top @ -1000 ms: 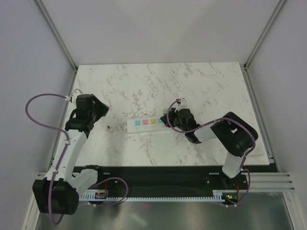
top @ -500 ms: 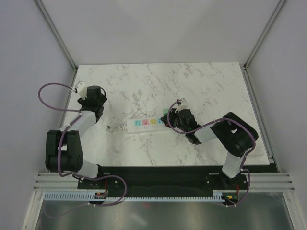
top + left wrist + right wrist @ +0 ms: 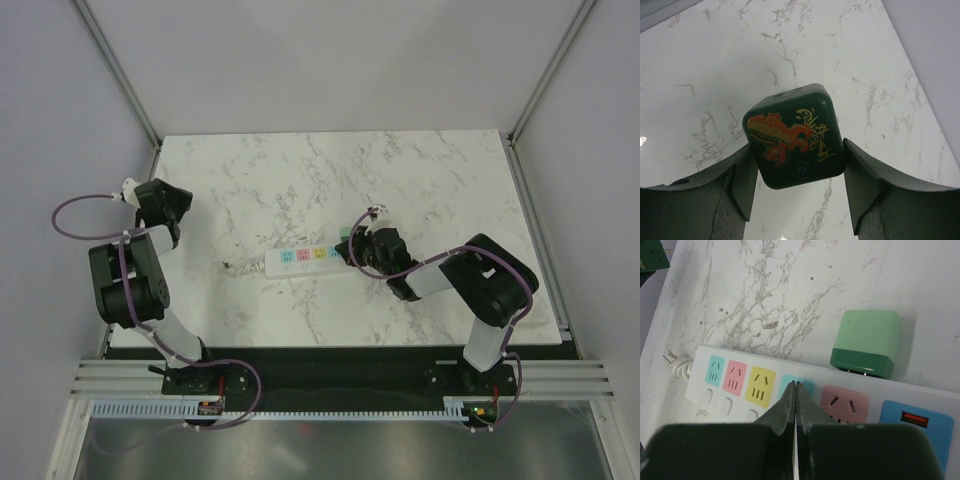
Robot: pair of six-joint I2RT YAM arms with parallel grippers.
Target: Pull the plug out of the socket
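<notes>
My left gripper moves down to the bare marble below it next and releases the plug there, since the plug is already off the socket.
The plug, a dark green cube with an orange-yellow dragon mark, sits off the socket between the fingers of my left gripper, held above the marble. In the top view my left gripper is at the table's left edge, well away from the socket. The socket is a long white strip with pastel outlets. My right gripper is shut with nothing in it, its tips pressed on the light-blue outlet; in the top view it is over the strip's right end.
A light green block with a dark green base lies on the marble against the strip's far side, prongs showing. The strip's short cord stub points left. The marble table ends at side walls left and right.
My left arm has come down and carried the plug leftward to the table's left edge. The right gripper and the socket have not moved.
</notes>
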